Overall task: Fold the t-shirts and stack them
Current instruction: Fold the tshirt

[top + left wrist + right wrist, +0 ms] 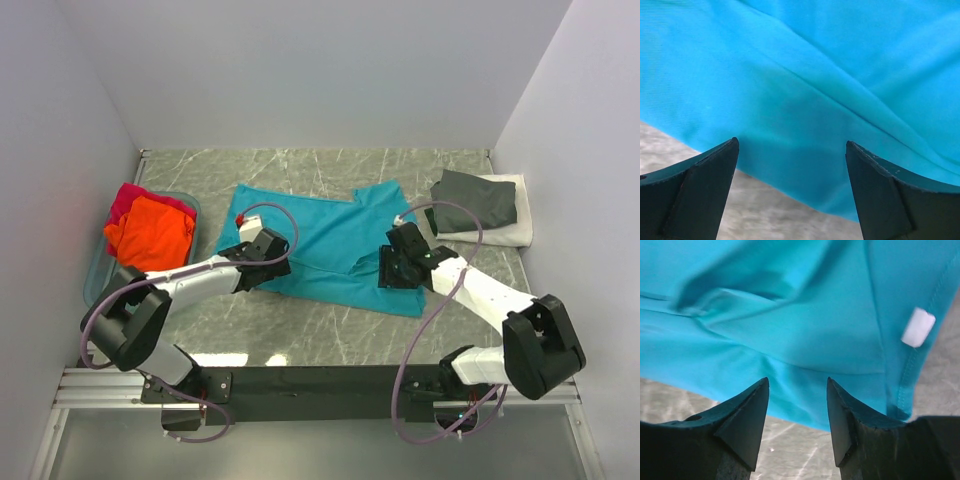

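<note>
My left gripper will next reach outward, to its left in the top view, and pinch the teal t-shirt's far corner (241, 190), which lies that way.
A teal t-shirt (330, 240) lies spread on the marble table, partly folded over itself with creases. My left gripper (272, 262) hovers at its near left edge. In the left wrist view this gripper (791, 142) stands wide open over the teal hem (815, 75), nothing between the fingers. My right gripper (392, 270) is at the shirt's near right part. In the right wrist view it (797, 380) is open above the teal edge (790, 315), beside a white label (918, 327). An orange shirt (150, 232) and a magenta-red one (130, 198) lie bunched at the left.
The orange and magenta-red shirts sit in a clear bluish tub (95, 275) by the left wall. At the back right a folded dark grey shirt (478, 200) rests on a folded white one (515, 232). White walls close in three sides.
</note>
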